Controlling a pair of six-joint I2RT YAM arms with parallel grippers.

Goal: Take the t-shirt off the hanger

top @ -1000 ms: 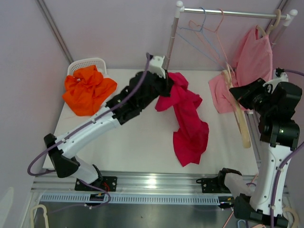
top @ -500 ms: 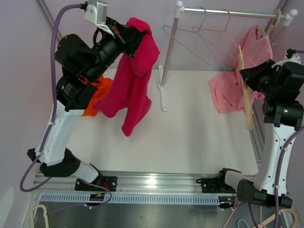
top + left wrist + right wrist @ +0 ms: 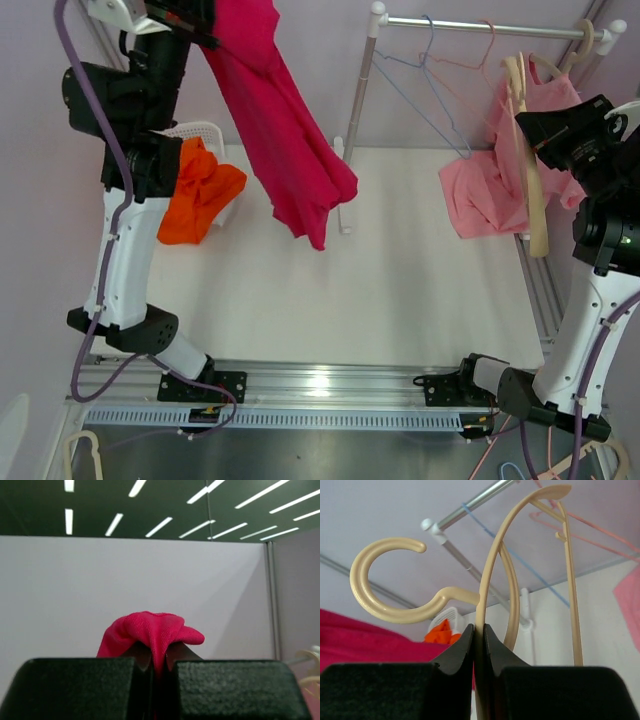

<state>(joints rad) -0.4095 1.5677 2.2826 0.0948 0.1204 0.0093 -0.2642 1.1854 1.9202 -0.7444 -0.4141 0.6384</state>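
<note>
My right gripper carries the bare beige hanger outward next, hooks it over the rack's bar (image 3: 509, 29) beside the pink wire hanger and releases, since the t-shirt is clear of the bare hanger (image 3: 535, 190).
The magenta t-shirt (image 3: 285, 130) hangs free in the air at the upper left, clear of the hanger. My left gripper (image 3: 200, 18) is shut on a fold of the t-shirt (image 3: 150, 632) and holds it high; the jaws (image 3: 159, 655) pinch the cloth between them. My right gripper (image 3: 522, 125) is shut on the bare cream hanger (image 3: 535, 190), held upright at the far right by the rack. In the right wrist view the hanger (image 3: 492, 565) rises from between the closed jaws of the gripper (image 3: 478, 630), hook to the left.
A clothes rack rail (image 3: 480, 27) crosses the back right, with a blue wire hanger (image 3: 415, 95) and a pink wire hanger (image 3: 470, 60). Pink garments (image 3: 485, 195) hang by the right arm. A white basket (image 3: 195, 132) holds an orange garment (image 3: 195, 195) at the back left.
My left arm has swung up and to the left, lifting the magenta t-shirt off the table. My right arm has raised the cream hanger upright.
</note>
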